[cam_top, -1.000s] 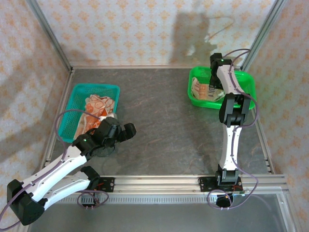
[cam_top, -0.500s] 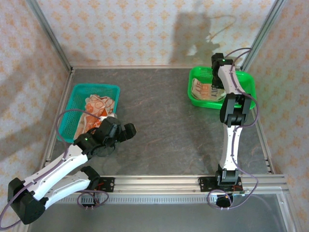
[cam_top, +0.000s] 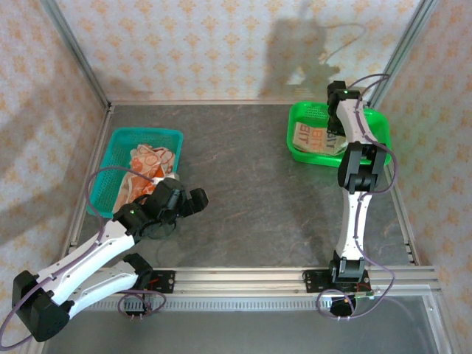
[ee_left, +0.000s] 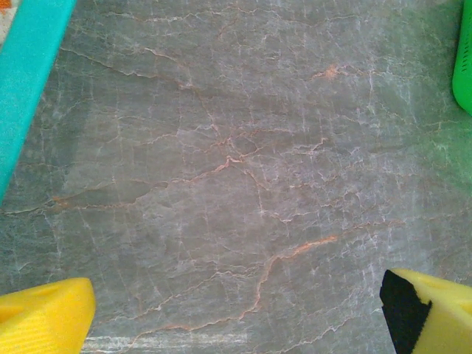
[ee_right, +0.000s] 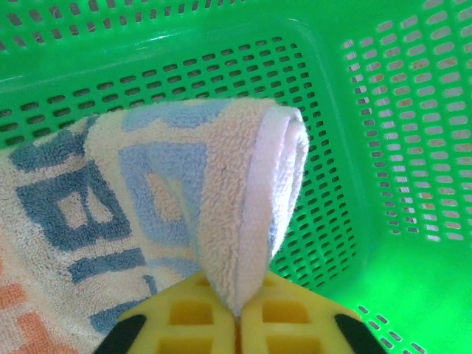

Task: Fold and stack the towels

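Observation:
The left gripper has bare table under its fingers, so next it will move outward over the teal rim and down onto the orange towel, which is outward of it.
A cream towel (ee_right: 221, 169) with blue-grey and orange lettering lies in the green mesh basket (ee_right: 413, 258) at the back right. My right gripper (ee_right: 237, 313) is shut on a raised fold of its edge, the cloth pinched between the yellow fingers (ee_right: 295, 332). From above, the cream towel (cam_top: 313, 138) lies spread in the green basket (cam_top: 299, 151) under the right gripper (cam_top: 333, 127). Orange patterned towels (cam_top: 147, 158) fill the teal basket (cam_top: 118, 147). My left gripper (cam_top: 186, 200) hovers just right of it, open, its fingers (ee_left: 44, 317) wide apart over bare table.
The dark marbled table (cam_top: 243, 192) lies between the two baskets. A metal frame rail (cam_top: 295, 274) runs along the near edge by the arm bases. The teal basket's rim (ee_left: 29, 74) is at the upper left of the left wrist view, the green basket's edge (ee_left: 464, 59) at its right.
The right gripper has shifted slightly right with the cream towel's edge, and the cloth now lies flatter with its lettering showing. The left arm has barely moved.

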